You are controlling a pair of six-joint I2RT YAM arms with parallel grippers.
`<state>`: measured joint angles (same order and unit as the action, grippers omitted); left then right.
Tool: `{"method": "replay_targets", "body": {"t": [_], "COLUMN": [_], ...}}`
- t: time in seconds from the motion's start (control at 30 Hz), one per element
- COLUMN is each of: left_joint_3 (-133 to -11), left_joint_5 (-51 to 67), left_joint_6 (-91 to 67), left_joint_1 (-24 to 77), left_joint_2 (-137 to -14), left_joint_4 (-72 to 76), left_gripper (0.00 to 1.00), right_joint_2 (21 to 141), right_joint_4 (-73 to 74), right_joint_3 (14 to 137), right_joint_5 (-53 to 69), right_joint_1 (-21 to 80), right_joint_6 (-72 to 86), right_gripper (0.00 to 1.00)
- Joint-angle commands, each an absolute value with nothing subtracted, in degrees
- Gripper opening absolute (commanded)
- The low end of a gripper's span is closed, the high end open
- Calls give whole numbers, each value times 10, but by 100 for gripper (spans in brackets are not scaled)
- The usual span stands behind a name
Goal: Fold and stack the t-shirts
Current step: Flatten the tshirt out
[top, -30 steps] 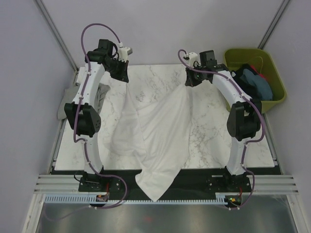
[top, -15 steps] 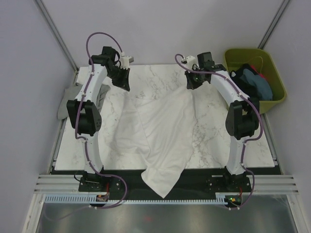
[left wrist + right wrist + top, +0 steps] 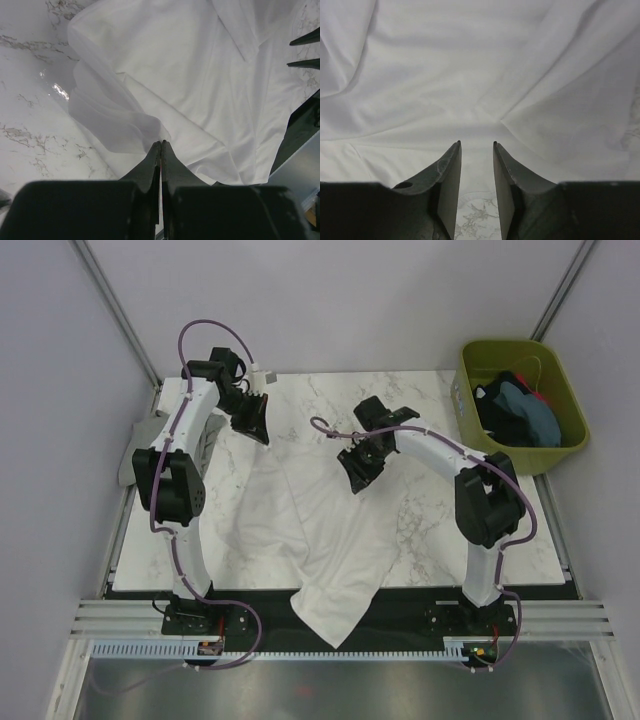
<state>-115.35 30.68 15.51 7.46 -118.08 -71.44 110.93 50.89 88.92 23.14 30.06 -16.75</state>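
I need to lower my open right gripper onto the pointed fold in the white t-shirt, because that cloth lies just below and ahead of its spread fingers.
A large white t-shirt lies crumpled across the marble table, its lower end hanging over the near edge. My left gripper is shut on the shirt's far-left corner; in the left wrist view the cloth rises in a peak into the closed tips of the left gripper. My right gripper hovers over the shirt's far-right part. In the right wrist view the right gripper is open with nothing between its fingers, and white cloth lies just ahead of them.
An olive-green bin stands at the far right with dark and blue-teal shirts inside. A grey shirt lies on the table's far-left part. Bare marble shows to the right of the white shirt.
My right gripper has let go of the shirt's far edge, opened, and swung nearer and to the left over the cloth. The left gripper came slightly nearer, still pinching its corner. The shirt has sunk flatter.
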Motion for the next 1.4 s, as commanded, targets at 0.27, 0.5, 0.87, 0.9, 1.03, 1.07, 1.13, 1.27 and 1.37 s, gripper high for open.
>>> {"method": "replay_targets", "body": {"t": [0.27,0.5,0.87,0.9,1.03,1.07,1.13,1.27,1.37], "left_joint_3": [-1120,-1122,-1115,-1116,-1114,-1114,-1114,-1114,-1116], "left_joint_5": [334,326,313,312,309,308,306,301,297], "left_joint_6": [149,138,139,139,138,137,138,138,138], "left_joint_1": [73,73,72,72,72,72,72,72,71], "left_joint_2": [-1134,-1128,-1128,-1128,-1129,-1130,-1130,-1131,-1130], "left_joint_4": [-707,-706,-703,-704,-702,-702,-701,-700,-700], "left_gripper": [2,2,2,2,2,2,2,2,2], "right_joint_2": [1086,1112,1181,1186,1209,1213,1221,1234,1238], "right_joint_4": [482,454,441,440,438,438,438,436,438], "right_joint_3": [866,800,865,868,887,890,896,902,898], "right_joint_5": [279,367,369,369,360,359,359,355,352], "right_joint_1": [229,229,229,229,229,229,229,229,229], "right_joint_6": [-112,-90,-82,-81,-78,-77,-79,-79,-81], "right_gripper": [37,34,35,36,38,38,38,38,38]}}
